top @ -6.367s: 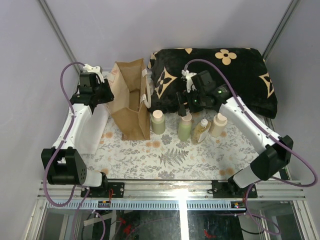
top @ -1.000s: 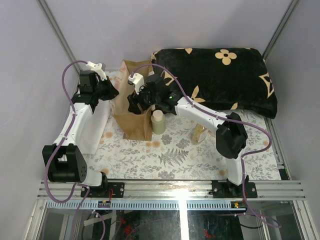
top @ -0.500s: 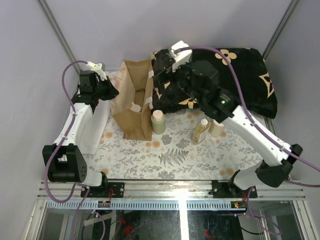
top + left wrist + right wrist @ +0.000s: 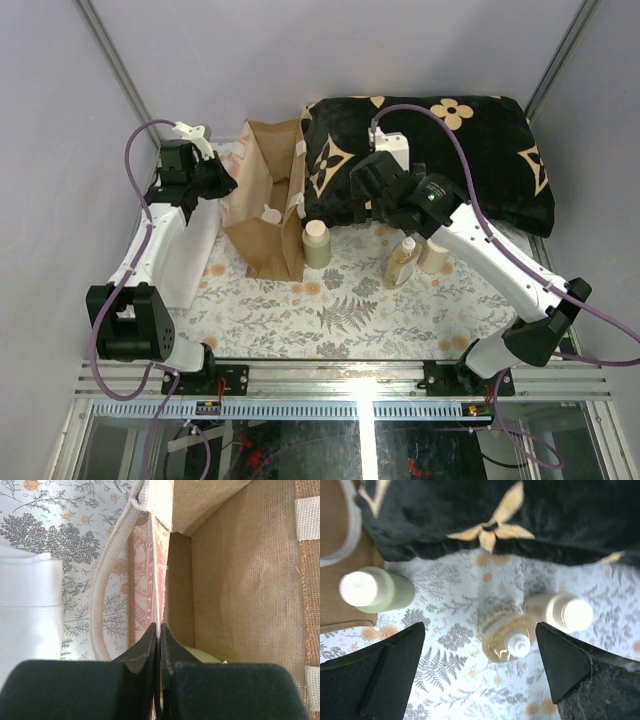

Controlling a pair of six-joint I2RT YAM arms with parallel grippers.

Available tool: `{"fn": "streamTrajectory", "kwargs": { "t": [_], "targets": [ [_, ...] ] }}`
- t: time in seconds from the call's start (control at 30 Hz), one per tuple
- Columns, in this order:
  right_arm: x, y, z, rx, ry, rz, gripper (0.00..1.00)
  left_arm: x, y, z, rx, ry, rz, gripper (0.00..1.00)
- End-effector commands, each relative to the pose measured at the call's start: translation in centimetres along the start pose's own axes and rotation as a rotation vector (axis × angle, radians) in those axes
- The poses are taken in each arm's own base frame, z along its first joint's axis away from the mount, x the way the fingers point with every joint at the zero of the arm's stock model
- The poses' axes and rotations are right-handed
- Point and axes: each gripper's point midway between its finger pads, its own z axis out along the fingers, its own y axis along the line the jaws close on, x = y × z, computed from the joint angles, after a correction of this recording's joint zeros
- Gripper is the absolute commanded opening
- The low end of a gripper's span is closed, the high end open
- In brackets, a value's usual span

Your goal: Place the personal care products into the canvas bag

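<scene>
My right gripper moves down around the amber bottle's body below it next, guiding one finger in beside the cream-beige bottle because that one stands close.
The canvas bag stands open at the back left. My left gripper is shut on its left wall; in the left wrist view the gripper pinches the bag's edge. One greenish bottle lies inside the bag, and its pale cap shows from above. My right gripper hangs open and empty above three upright bottles: greenish, clear amber and cream-beige. In the right wrist view the gripper frames the amber bottle, with the cream-beige one right and the greenish one left.
A big black cushion with beige flower marks lies behind the bottles. A white folded cloth lies left of the bag, and also shows in the left wrist view. The floral mat covers the table.
My right gripper left the bag's mouth, rose over the cushion, then came down open above the three bottles. One greenish bottle moved from the mat into the bag. The left gripper took hold of the bag's left wall.
</scene>
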Motion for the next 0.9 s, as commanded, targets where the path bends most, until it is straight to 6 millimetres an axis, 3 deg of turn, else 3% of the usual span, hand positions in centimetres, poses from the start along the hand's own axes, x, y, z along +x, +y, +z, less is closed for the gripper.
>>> {"fn": "streamTrajectory", "kwargs": {
  "t": [0.0,0.1,0.33,0.7,0.87],
  "targets": [
    [2.8,-3.2,0.1,0.146,0.099,0.232,1.00,-2.0,-0.8,1.0,0.039,-0.057,0.043,0.00],
    [5.3,-4.0,1.5,0.151,0.171,0.344,1.00,-1.9,-0.8,1.2,0.041,-0.061,0.030,0.00],
    [8.6,-5.7,2.1,0.243,0.220,0.494,0.99,-1.2,-1.2,1.9,0.036,-0.039,0.062,0.00],
    [12.8,-3.7,4.2,0.200,0.336,0.520,0.99,-0.2,-1.3,2.8,0.045,-0.016,0.060,0.00],
    [13.4,-3.7,5.5,0.214,0.338,0.487,0.99,-0.3,-1.5,2.7,0.052,-0.023,0.061,0.00]
  ]
}}
